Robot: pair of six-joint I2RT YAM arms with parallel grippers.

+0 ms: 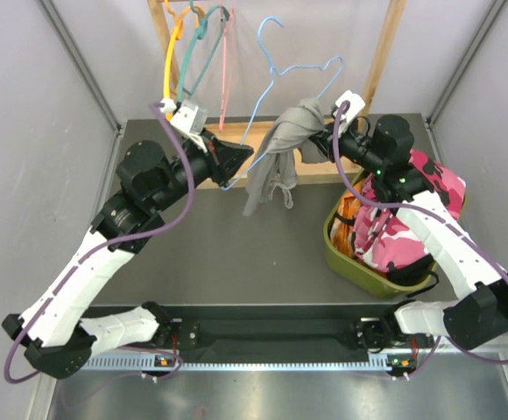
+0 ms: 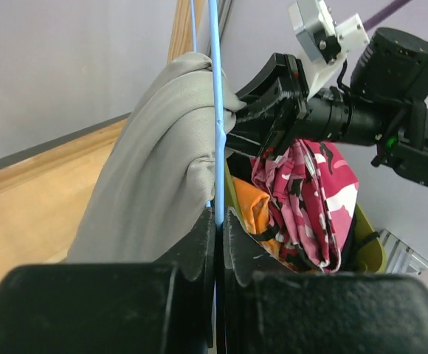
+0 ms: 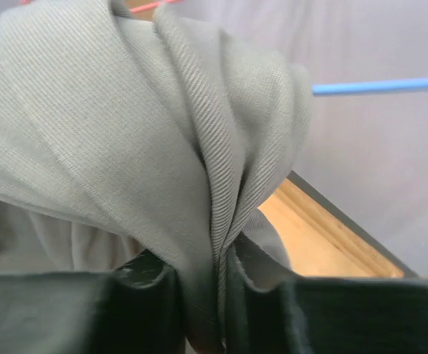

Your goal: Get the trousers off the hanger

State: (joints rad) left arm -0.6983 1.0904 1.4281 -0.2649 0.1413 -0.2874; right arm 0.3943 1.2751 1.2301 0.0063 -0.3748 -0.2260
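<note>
The right gripper swings to the right in the top view next and lowers to release, since the pink floral trousers [image 1: 403, 227] lie below it that way.
The light grey trousers [image 1: 276, 153] hang over the bar of a blue wire hanger [image 1: 271, 66] at the back of the table. My left gripper [image 1: 236, 157] is shut on the hanger's blue wire [image 2: 218, 147], left of the cloth [image 2: 155, 169]. My right gripper [image 1: 324, 131] is shut on a bunched fold of the grey trousers [image 3: 221, 184] from the right. The pink floral trousers [image 1: 403, 227] and the orange trousers [image 1: 349, 208] lie in the olive bin [image 1: 359, 273]; both also show in the left wrist view, floral [image 2: 302, 199] and orange [image 2: 254, 210]. The black trousers are hidden.
Empty yellow [image 1: 171, 61], teal [image 1: 197, 52] and pink [image 1: 223, 70] hangers hang at the back left from a wooden rack [image 1: 381, 52]. The olive bin stands at the right, under my right arm. Grey walls close in both sides.
</note>
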